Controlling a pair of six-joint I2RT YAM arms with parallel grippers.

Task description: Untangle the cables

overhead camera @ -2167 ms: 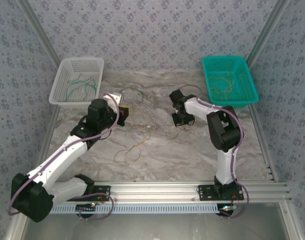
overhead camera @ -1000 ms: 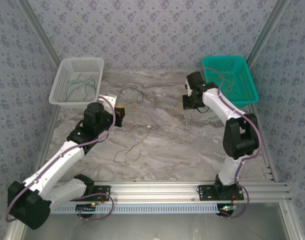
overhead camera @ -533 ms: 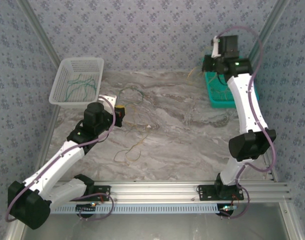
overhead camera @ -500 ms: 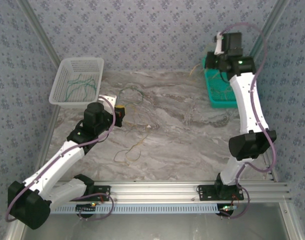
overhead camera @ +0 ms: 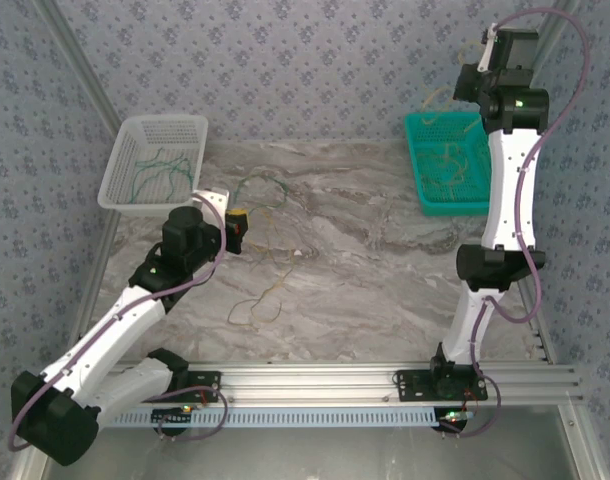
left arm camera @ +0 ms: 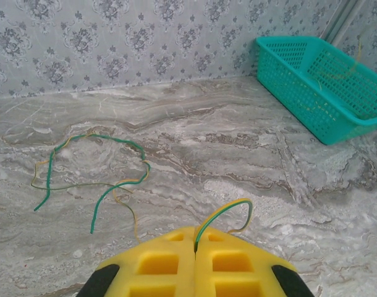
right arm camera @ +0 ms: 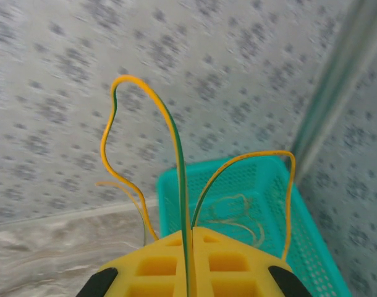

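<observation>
My right gripper lowers the yellow-green cables next and releases them inside the rim of the teal basket (overhead camera: 461, 160), which lies open below and already holds pieces of yellow cable.
Thin green and yellow cables lie in loose loops on the marble table, one tangle (overhead camera: 261, 190) at the back and another (overhead camera: 255, 306) nearer the front. My left gripper (overhead camera: 237, 228) hovers low between them, shut on a green-yellow cable (left arm camera: 228, 211) that arches out from its pads (left arm camera: 195, 240). More strands (left arm camera: 96, 179) sprawl to its front right. My right gripper (overhead camera: 468, 82) is raised high over the teal basket (overhead camera: 461, 160), shut on yellow-green cables (right arm camera: 176, 142) that curl up from its closed yellow pads (right arm camera: 190, 241).
A white basket (overhead camera: 155, 160) at the back left holds green strands (overhead camera: 150, 172). The teal basket (right arm camera: 238, 185) holds yellow strands (overhead camera: 447, 160). Patterned walls close in the back and sides, and an aluminium rail (overhead camera: 315, 378) runs along the near edge.
My right arm has swung from the table's middle up and to the right, carrying its cables high over the teal basket. The left arm has shifted only slightly.
</observation>
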